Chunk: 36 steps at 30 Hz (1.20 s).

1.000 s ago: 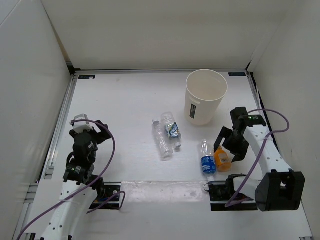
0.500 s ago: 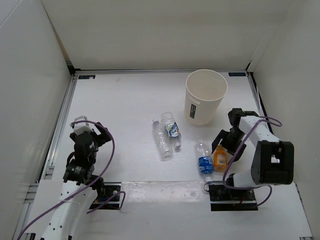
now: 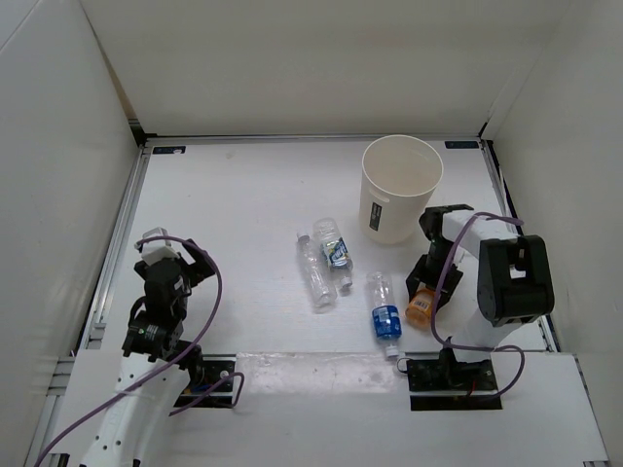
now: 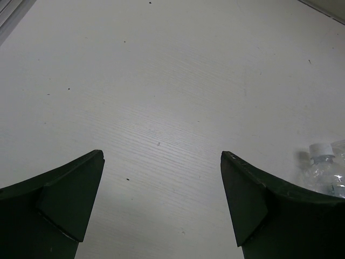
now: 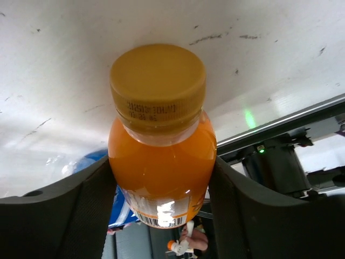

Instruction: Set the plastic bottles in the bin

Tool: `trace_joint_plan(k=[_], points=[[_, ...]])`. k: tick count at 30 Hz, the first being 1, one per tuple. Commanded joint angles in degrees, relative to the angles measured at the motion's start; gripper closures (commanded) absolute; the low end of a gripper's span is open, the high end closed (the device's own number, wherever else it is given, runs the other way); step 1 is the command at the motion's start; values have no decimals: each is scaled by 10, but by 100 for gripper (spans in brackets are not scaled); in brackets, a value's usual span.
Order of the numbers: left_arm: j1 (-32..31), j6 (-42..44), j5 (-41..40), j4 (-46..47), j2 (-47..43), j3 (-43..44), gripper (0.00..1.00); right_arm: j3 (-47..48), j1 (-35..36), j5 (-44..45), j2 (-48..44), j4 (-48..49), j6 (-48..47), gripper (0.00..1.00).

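My right gripper raises the orange bottle (image 3: 419, 309) next, carries it outward over the bin's opening (image 3: 402, 165) and releases it, since that opening stands outward and higher.
The short orange bottle (image 5: 160, 162) sits squeezed between the fingers of my right gripper (image 5: 161, 164), cap pointing back toward the wrist. From above, that orange bottle (image 3: 419, 309) lies low by the table with my right gripper (image 3: 426, 290) shut on it, just below the cream-white bin (image 3: 399, 188). A blue-labelled bottle (image 3: 384, 316) lies right beside it on the left. A plain clear bottle (image 3: 314, 272) and a second blue-labelled bottle (image 3: 334, 251) lie side by side mid-table. My left gripper (image 3: 195, 256) is open at the left over bare table (image 4: 161, 108); a bottle top (image 4: 322, 164) shows at its view's right edge.
White walls close in the table on three sides, with dark rails along the left edge (image 3: 125, 243) and the right edge (image 3: 506, 204). The right arm's base (image 3: 453, 375) and the left arm's base (image 3: 209, 379) stand on the near edge.
My right gripper swung left and shut on the orange bottle. The orange bottle and the blue-labelled bottle next to it shifted left. The left arm barely moved.
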Motion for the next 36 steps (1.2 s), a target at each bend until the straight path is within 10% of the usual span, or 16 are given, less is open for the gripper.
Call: trace_joint_plan(k=[1, 12, 23, 36], points=[[-1, -6, -15, -12, -7, 20, 0, 13, -8, 17, -1, -23, 15, 49], [-2, -13, -21, -11, -7, 14, 0, -6, 4, 30, -65, -25, 2, 100], [-1, -28, -24, -8, -6, 6, 0, 92, 5, 67, -210, -87, -7, 100], [-3, 1, 79, 81, 44, 6, 0, 259, -217, -135, -407, 56, -17, 100]])
